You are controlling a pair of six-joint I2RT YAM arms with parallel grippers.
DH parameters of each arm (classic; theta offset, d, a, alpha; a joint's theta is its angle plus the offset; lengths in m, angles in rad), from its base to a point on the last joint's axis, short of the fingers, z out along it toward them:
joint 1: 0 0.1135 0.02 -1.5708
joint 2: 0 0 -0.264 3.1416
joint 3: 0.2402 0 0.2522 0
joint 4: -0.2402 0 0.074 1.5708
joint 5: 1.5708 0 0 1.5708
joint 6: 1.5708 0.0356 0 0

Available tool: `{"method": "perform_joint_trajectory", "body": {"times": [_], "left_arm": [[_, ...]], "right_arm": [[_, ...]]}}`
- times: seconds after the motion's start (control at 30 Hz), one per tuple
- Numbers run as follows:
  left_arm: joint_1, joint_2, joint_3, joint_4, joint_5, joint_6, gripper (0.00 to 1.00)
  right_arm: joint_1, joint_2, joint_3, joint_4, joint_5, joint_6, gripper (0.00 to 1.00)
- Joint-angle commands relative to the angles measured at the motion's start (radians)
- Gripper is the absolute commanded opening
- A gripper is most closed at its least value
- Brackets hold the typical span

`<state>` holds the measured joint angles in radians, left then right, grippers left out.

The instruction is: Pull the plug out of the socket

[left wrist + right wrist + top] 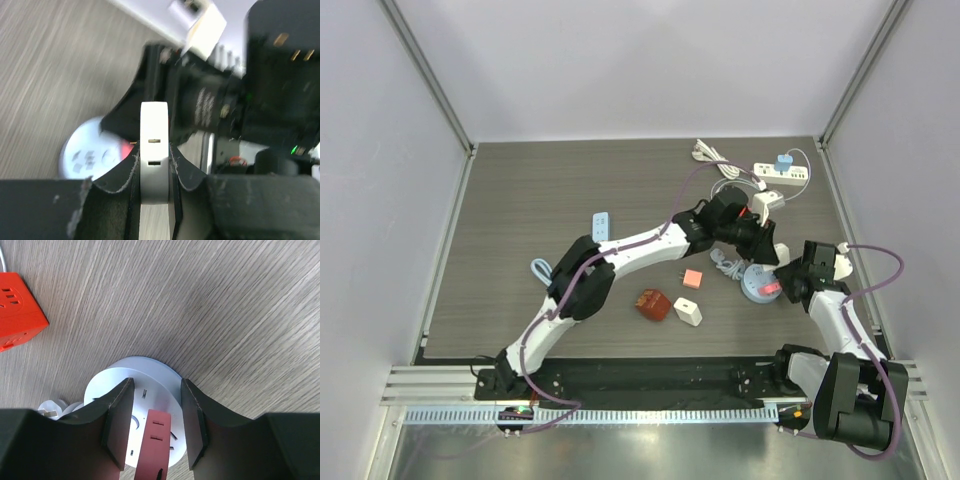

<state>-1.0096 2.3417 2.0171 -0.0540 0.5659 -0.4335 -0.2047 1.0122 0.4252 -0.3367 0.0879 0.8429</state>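
Observation:
I will next move my left gripper away from the socket [754, 291], past the pink block and down onto bare table, since the white plug [154, 125] is already out of the socket.
A round white socket [754, 291] lies on the dark wood table at the right, with a red plug [771, 288] standing in its top. In the right wrist view my right gripper [156, 385] is open, and its fingers stand on either side of the red plug [154, 445] over the socket [150, 369], with gaps on both sides. My left gripper [154, 152] is shut on a white plug [154, 125] and holds it just above and beside the socket [82, 157]. In the top view the left gripper [772, 255] sits close to the right gripper [784, 286].
A white power strip [780, 172] with a blue plug lies at the back right, beside a coiled white cable [725, 263]. A red cube socket [653, 304], white cube [688, 313] and pink block [692, 279] lie mid-table. A blue strip [601, 222] lies further left.

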Motion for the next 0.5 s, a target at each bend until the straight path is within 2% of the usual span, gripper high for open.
{"method": "perform_joint_trajectory", "body": {"times": [0.0,0.13,0.2,0.37,0.47], "left_arm": [[0.066,-0.154,-0.139,-0.072,-0.118,0.076,0.0],[0.108,-0.315,-0.291,-0.098,-0.207,0.13,0.0],[0.131,-0.355,-0.351,-0.15,-0.259,0.133,0.0],[0.223,-0.441,-0.486,-0.245,-0.258,0.079,0.0],[0.249,-0.498,-0.582,-0.274,-0.358,0.078,0.0]], "right_arm": [[0.005,0.008,-0.019,-0.096,0.013,-0.041,0.48],[0.007,0.003,-0.002,-0.097,-0.02,-0.071,0.52],[0.005,-0.006,0.012,-0.094,-0.03,-0.093,0.54],[0.005,-0.032,0.047,-0.087,-0.109,-0.166,0.6],[0.005,-0.043,0.067,-0.079,-0.158,-0.214,0.63]]}}
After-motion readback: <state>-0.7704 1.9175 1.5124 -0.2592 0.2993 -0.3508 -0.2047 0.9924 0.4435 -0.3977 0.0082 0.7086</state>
